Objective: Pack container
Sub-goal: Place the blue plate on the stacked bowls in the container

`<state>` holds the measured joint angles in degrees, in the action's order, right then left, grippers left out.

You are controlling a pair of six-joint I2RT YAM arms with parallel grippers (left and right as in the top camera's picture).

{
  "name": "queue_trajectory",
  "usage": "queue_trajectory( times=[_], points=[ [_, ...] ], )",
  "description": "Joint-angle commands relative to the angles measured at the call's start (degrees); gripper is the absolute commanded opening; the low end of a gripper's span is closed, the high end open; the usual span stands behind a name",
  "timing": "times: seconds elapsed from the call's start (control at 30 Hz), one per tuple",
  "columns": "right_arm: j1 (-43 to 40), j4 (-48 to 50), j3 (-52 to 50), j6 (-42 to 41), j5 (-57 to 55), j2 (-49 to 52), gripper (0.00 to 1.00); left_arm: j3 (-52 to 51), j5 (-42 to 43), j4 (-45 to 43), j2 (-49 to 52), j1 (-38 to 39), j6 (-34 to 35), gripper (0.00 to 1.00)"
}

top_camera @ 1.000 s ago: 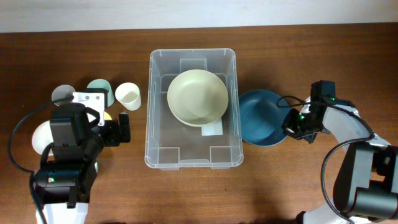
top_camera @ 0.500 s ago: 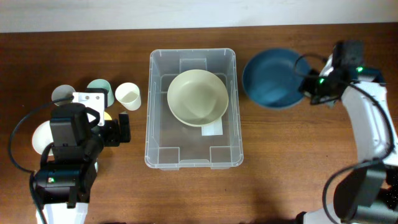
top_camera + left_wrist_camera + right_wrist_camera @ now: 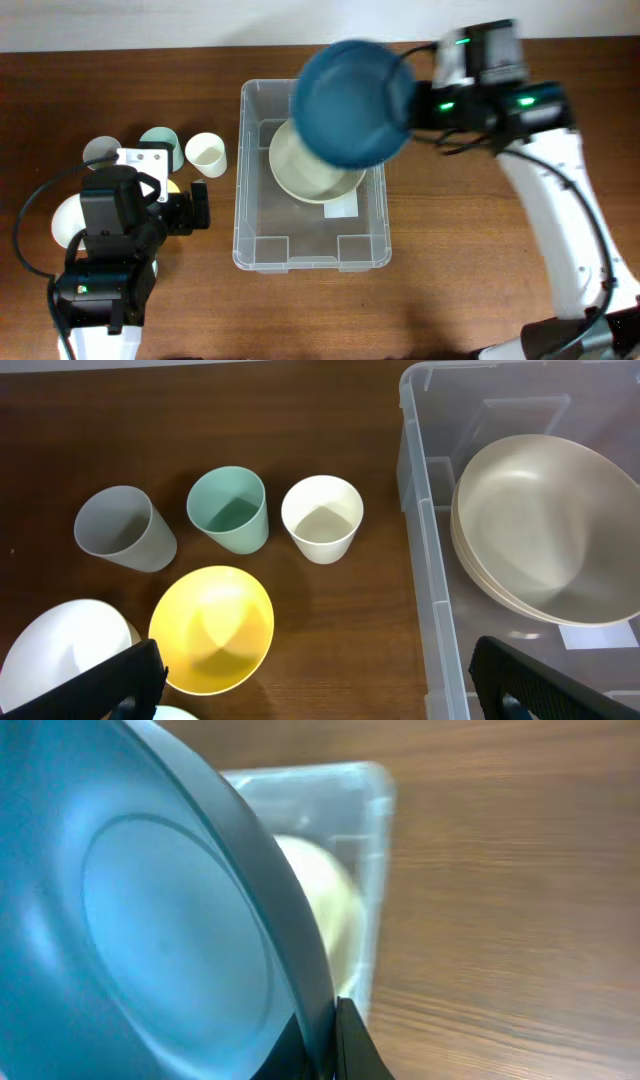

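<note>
The blue bowl overhangs the container's side, so my right gripper goes down and to the left in the overhead view next, toward the cream bowl.
The clear plastic container stands mid-table with a cream bowl inside; both also show in the left wrist view, the container and the cream bowl. My right gripper is shut on the rim of a dark blue bowl and holds it in the air over the container's far end, above the cream bowl. In the right wrist view the blue bowl fills the left, pinched between the fingers. My left gripper is open and empty, left of the container.
Left of the container stand a grey cup, a green cup and a cream cup, with a yellow bowl and a white bowl in front of them. The table's right half is bare wood.
My right gripper has lifted the blue bowl from the table right of the container and carried it left, over the container's far end. The left arm has not moved.
</note>
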<state>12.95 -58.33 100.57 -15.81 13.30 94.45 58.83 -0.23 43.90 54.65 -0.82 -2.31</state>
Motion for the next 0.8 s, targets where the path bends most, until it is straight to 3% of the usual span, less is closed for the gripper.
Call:
queue_trajectory(
  times=[0.0, 0.37, 0.43, 0.57, 0.77],
  points=[
    [6.08, 0.70, 1.33, 0.98, -4.98, 2.97, 0.04, 1.22, 0.00, -0.13, -0.24, -0.09, 0.37, 1.00],
    [7.98, 6.14, 1.33, 1.11, -5.01, 16.68, 0.04, 1.22, 0.00, -0.13, -0.24, -0.09, 0.35, 1.00],
    [7.98, 6.67, 1.38, 2.10, -4.98, 16.74, 0.18, 1.22, 0.00, -0.13, -0.24, -0.09, 0.35, 1.00],
    [6.88, 5.97, 2.38, 3.41, -5.53, 15.28, 0.31, 1.22, 0.00, -0.09, -0.24, -0.09, 0.35, 1.00],
    [-0.98, -0.15, 9.86, -2.80, -14.88, 11.19, 0.32, 1.22, -0.02, -0.13, -0.24, -0.09, 0.35, 1.00]
  ],
)
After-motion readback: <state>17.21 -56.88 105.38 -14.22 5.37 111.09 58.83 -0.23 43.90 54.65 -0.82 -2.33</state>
